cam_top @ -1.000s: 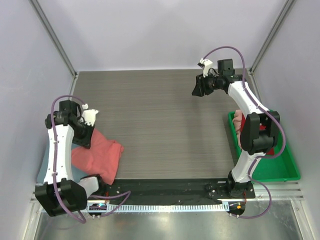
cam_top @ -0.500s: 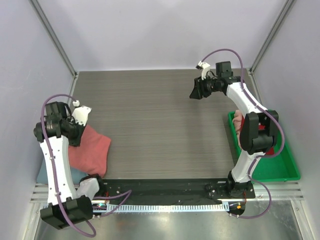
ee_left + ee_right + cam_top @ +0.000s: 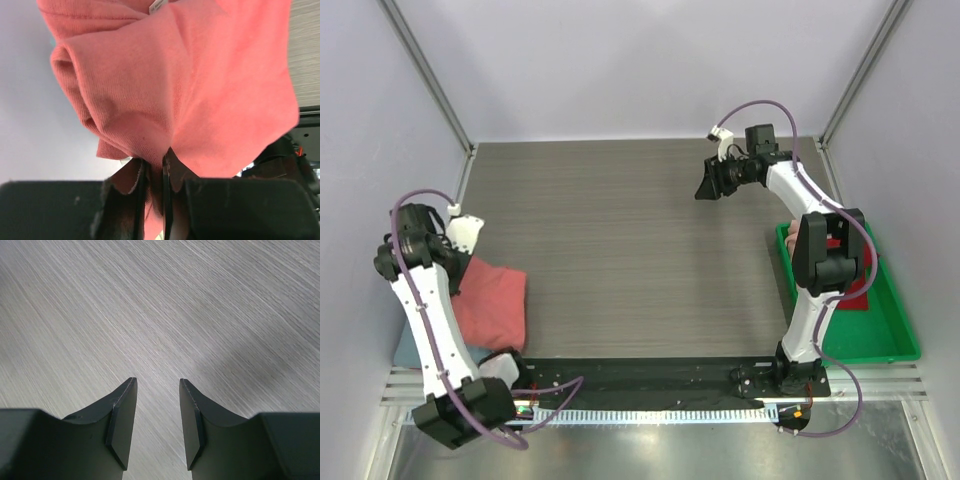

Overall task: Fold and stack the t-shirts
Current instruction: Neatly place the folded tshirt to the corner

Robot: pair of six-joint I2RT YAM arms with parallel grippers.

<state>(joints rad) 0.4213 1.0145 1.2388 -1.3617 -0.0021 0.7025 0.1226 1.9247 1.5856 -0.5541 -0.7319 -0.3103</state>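
The left gripper moves to the left in the top view next and releases the pink t-shirt's edge, since the pale blue shirt's uncovered strip (image 3: 408, 347) lies that way.
A folded coral-pink t-shirt (image 3: 490, 305) hangs at the table's left edge, partly over a pale blue folded shirt (image 3: 408, 345). My left gripper (image 3: 448, 272) is shut on the pink t-shirt's edge; in the left wrist view the pink t-shirt (image 3: 190, 85) fills the frame and is pinched between the jaws at my left gripper (image 3: 154, 165). My right gripper (image 3: 705, 188) is open and empty above bare table at the far right; the right wrist view shows my right gripper (image 3: 156, 385) over wood grain. More shirts lie in the green bin (image 3: 880, 345).
The green bin stands at the right edge beside the right arm's base, with red and pink cloth (image 3: 798, 245) in it. Grey walls close in the table on the left, back and right. A black rail (image 3: 650, 375) runs along the near edge.
My left gripper has pulled the pink t-shirt leftward, toward the table's left edge and over the blue shirt. My right gripper has shifted slightly left.
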